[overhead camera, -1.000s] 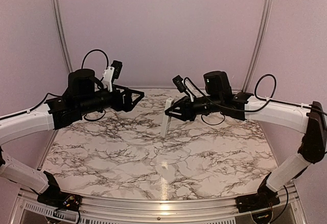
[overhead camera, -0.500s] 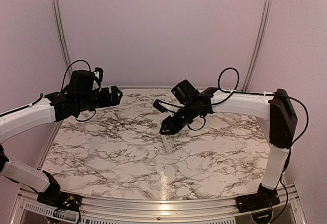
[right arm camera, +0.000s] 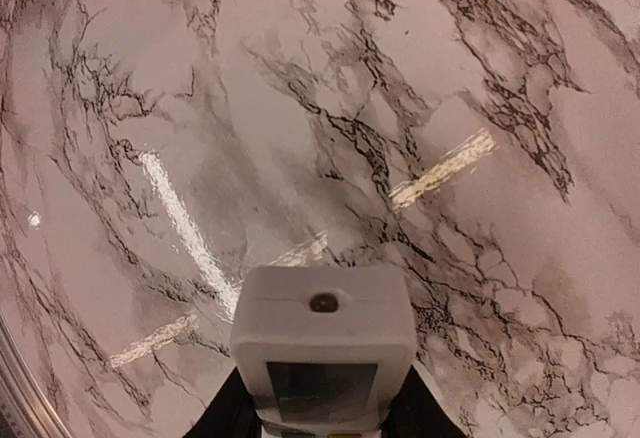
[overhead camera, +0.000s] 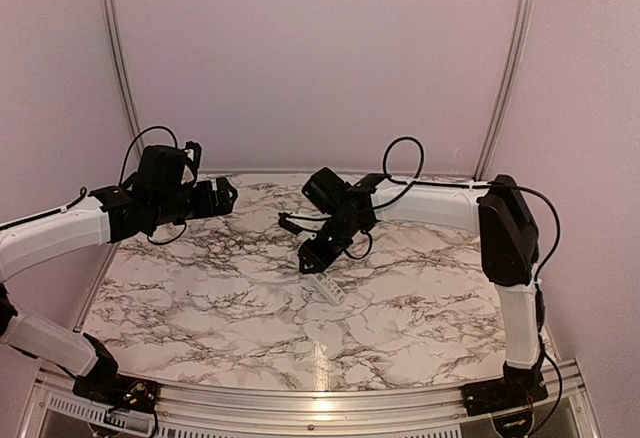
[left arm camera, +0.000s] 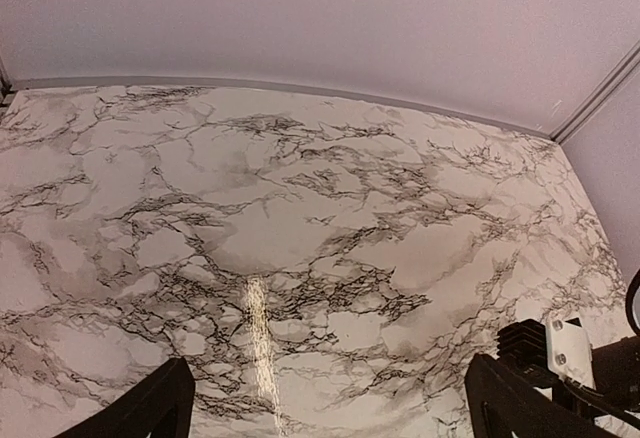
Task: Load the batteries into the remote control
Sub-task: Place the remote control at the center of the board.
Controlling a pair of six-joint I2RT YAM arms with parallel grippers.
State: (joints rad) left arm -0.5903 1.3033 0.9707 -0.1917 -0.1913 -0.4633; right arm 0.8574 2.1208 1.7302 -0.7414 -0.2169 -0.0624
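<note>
My right gripper will next lower the remote control, its held end still raised, onto the marble table top near the middle and release it.
The remote control (overhead camera: 329,289) is a slim white bar, held by one end in my right gripper (overhead camera: 312,261), which is shut on it. It slants down toward the marble table top (overhead camera: 200,298) near the middle; whether its free end touches I cannot tell. In the right wrist view the remote control (right arm camera: 323,338) fills the lower middle, its end with a small dark lens facing out, between the black fingers (right arm camera: 226,410). My left gripper (overhead camera: 229,196) hangs open over the back left of the table, with nothing between its fingers (left arm camera: 150,408). The batteries are out of view.
A pale wall and two metal rails (overhead camera: 118,58) close off the back of the table. The right arm (overhead camera: 505,228) reaches in from the right edge. A black ribbed part with a white block (left arm camera: 548,343) shows at the lower right of the left wrist view.
The right arm has swung left and down with the remote, tipping it from upright to a slant low over the table. The left arm has drawn back slightly to the left.
</note>
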